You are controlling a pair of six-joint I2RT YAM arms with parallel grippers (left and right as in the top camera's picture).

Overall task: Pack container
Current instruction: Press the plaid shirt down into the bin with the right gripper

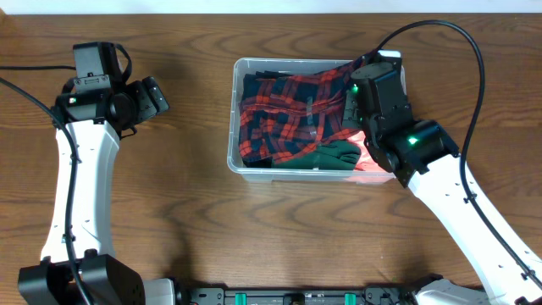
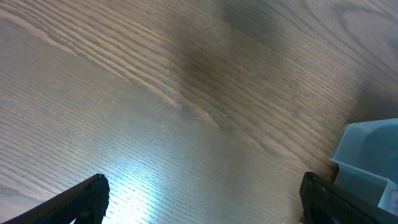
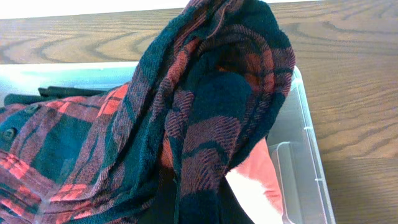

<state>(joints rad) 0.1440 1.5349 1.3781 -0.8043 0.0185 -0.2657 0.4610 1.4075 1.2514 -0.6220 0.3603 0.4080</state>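
Note:
My right gripper lowers the raised plaid fold into the container's end below next and releases it there, since that end's pink garment (image 1: 363,152) (image 3: 261,171) is still partly uncovered.
The clear container (image 1: 233,114) stands at the table's middle back, filled with clothes. A red and dark plaid shirt (image 1: 284,114) lies across it, over a dark green garment (image 1: 334,153) and a pink-red one (image 1: 369,158). My right gripper (image 1: 359,88) is over the bin's right end. In the right wrist view the plaid shirt (image 3: 205,106) rises in a bunch right in front of the fingers and hides them; it looks held. The bin's wall (image 3: 305,149) and the pink garment (image 3: 261,171) show beside it. My left gripper (image 1: 161,95) is open and empty over bare wood (image 2: 202,186).
The wooden table (image 1: 169,212) surrounds the bin. In the left wrist view a corner of the bin (image 2: 367,155) shows at the right edge. My right arm crosses the front right of the table.

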